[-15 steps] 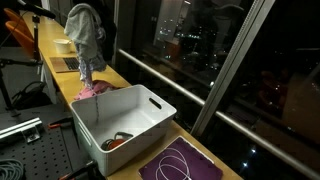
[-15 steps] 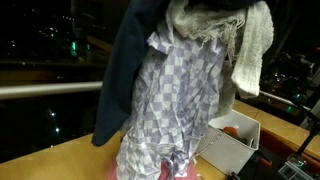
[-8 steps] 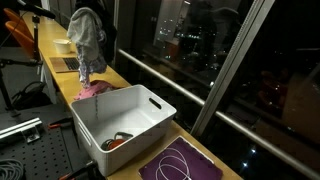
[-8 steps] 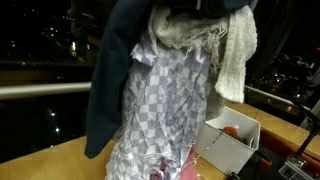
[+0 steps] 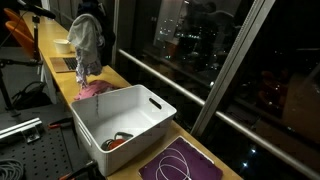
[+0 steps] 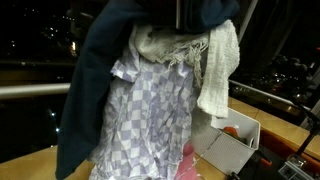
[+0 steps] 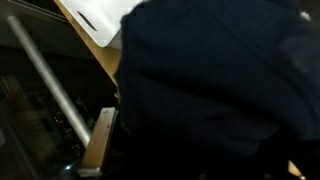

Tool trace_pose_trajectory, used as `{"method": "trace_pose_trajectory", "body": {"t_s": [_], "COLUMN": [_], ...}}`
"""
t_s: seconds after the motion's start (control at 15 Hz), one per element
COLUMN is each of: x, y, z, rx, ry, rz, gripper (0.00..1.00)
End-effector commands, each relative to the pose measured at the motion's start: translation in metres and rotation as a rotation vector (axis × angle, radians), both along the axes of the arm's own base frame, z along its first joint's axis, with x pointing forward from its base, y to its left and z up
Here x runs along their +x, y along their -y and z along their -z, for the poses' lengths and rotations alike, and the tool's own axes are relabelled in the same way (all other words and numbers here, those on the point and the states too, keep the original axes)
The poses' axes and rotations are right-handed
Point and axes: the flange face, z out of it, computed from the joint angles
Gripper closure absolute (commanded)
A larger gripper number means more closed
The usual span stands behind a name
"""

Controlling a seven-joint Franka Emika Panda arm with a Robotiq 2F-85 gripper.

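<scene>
My gripper is holding the bundle. It will move down toward the pink cloth beside the white bin before it releases the bundle.
A bundle of clothes [image 5: 86, 40] hangs above the wooden counter [image 5: 58, 72], to the side of the white bin [image 5: 150, 104]. It is made up of a dark blue garment [image 6: 92, 85], a checkered cloth [image 6: 150, 110] and a pale towel [image 6: 220, 70]. My gripper holds the bundle from the top, and its fingers are buried in the fabric in both exterior views. Dark fabric [image 7: 210, 90] fills most of the wrist view, and one jaw shows to the left of it. A pink cloth [image 5: 95, 89] lies on the counter below the bundle.
The white bin [image 6: 236, 150] holds an orange-red object [image 5: 117, 142]. A purple mat [image 5: 180, 165] with a white cable lies past the bin. A window with a metal rail [image 7: 45, 80] runs along the counter. A white object [image 7: 100, 15] lies on the counter.
The bundle has come down and swung a little away from the bin. Its lower end now hangs lower above the pink cloth.
</scene>
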Motion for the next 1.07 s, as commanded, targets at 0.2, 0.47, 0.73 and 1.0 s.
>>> {"method": "trace_pose_trajectory", "body": {"t_s": [0.2,0.47,0.73,1.0], "x": [0.061,0.092,0.118,0.132], "y": [0.064,0.085,0.107,0.129], "z": [-0.008,0.013,0.057,0.109], "rx": [0.139,0.275,0.352,0.396], "ry": [-0.064,-0.119,-0.162,-0.196], "rz": [0.059,0.098,0.134,0.169], "gripper": [0.95,0.95,0.95,0.95]}}
